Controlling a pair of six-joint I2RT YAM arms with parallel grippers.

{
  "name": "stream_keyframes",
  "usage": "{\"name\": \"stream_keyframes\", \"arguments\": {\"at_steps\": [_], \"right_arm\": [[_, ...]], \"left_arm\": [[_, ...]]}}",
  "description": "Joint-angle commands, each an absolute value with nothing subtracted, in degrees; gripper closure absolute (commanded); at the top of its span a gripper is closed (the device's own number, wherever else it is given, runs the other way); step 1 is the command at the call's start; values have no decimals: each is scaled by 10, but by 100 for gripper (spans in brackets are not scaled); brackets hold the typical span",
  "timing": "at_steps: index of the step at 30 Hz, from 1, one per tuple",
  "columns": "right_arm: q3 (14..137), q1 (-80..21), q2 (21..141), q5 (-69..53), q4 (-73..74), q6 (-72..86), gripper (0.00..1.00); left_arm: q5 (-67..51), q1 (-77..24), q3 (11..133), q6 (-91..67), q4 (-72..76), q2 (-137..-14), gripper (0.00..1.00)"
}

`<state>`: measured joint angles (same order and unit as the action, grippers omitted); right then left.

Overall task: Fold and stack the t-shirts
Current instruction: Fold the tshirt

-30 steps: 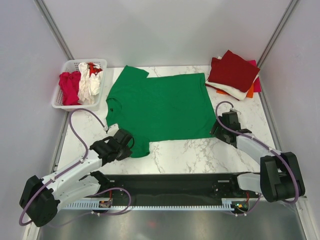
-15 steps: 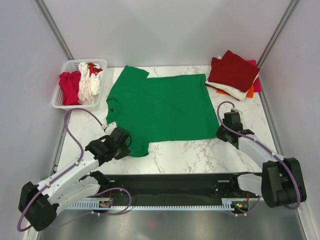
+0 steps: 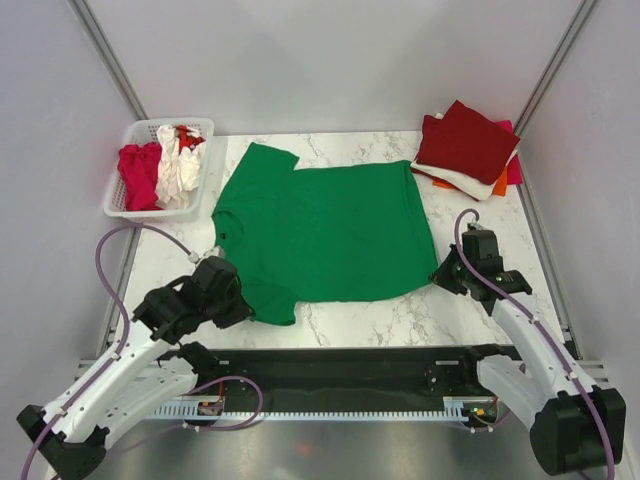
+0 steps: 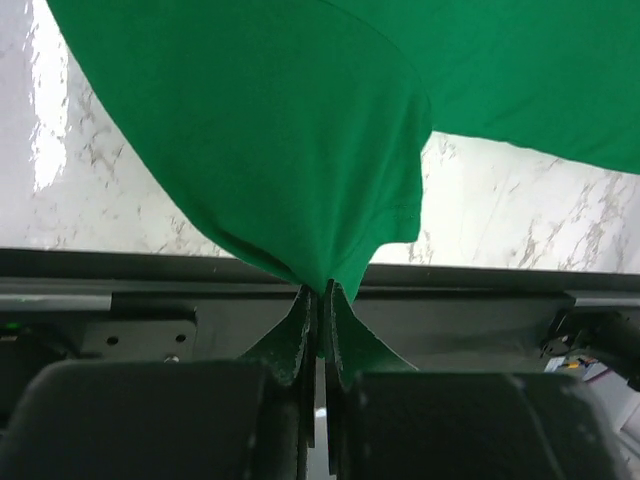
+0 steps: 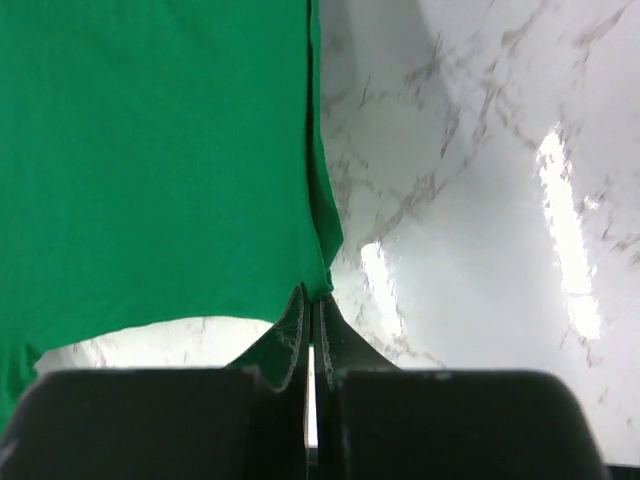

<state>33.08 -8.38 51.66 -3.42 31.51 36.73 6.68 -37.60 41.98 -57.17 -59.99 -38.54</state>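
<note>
My left gripper will next carry the pinched near sleeve outward, onto the shirt's body toward the far sleeve, and let it go, since the shirt lies spread.
A bright green t-shirt (image 3: 320,230) lies spread on the marble table, neck to the left. My left gripper (image 3: 238,303) is shut on the near sleeve of this shirt (image 4: 290,150), pinching the cloth at its tip (image 4: 322,290). My right gripper (image 3: 444,274) is shut on the near right hem corner of the green cloth (image 5: 150,150), and the pinch shows in the right wrist view (image 5: 312,295). A stack of folded t-shirts (image 3: 468,148), dark red on top of white, orange and magenta, rests at the back right.
A white slatted basket (image 3: 126,189) at the back left holds crumpled magenta, white and red shirts. Grey walls close in both sides. A black rail (image 3: 340,375) runs along the table's near edge between the arm bases.
My right gripper has shut on the shirt's hem corner. Both arms have pulled back toward the near edge, dragging the green shirt that way.
</note>
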Motion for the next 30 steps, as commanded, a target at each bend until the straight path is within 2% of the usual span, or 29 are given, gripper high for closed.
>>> {"name": "stream_keyframes", "arguments": {"at_steps": [1,4,8,16,21,30], "right_arm": [[328,-83,475,-89,385,384,100],[338,-83,444,-83,410,386,100],[378,-83,462,-73,407,386,100],[460,-83,621,-47,314,345,100],[524,-82,731,-37,273,324,100],[619,-79,839,-10,258,314,100]], "left_arm": [[37,-374,422,-586,-670,-363,98],[54,-374,444,-585,-701,-351,98],[97,-374,490,-549,-722,-383,98],[170,-353,603,-410,-645,-528,98],[142,-273,670,-321,-585,-643,98],[124,-214,801,-229,-565,-807,98]]}}
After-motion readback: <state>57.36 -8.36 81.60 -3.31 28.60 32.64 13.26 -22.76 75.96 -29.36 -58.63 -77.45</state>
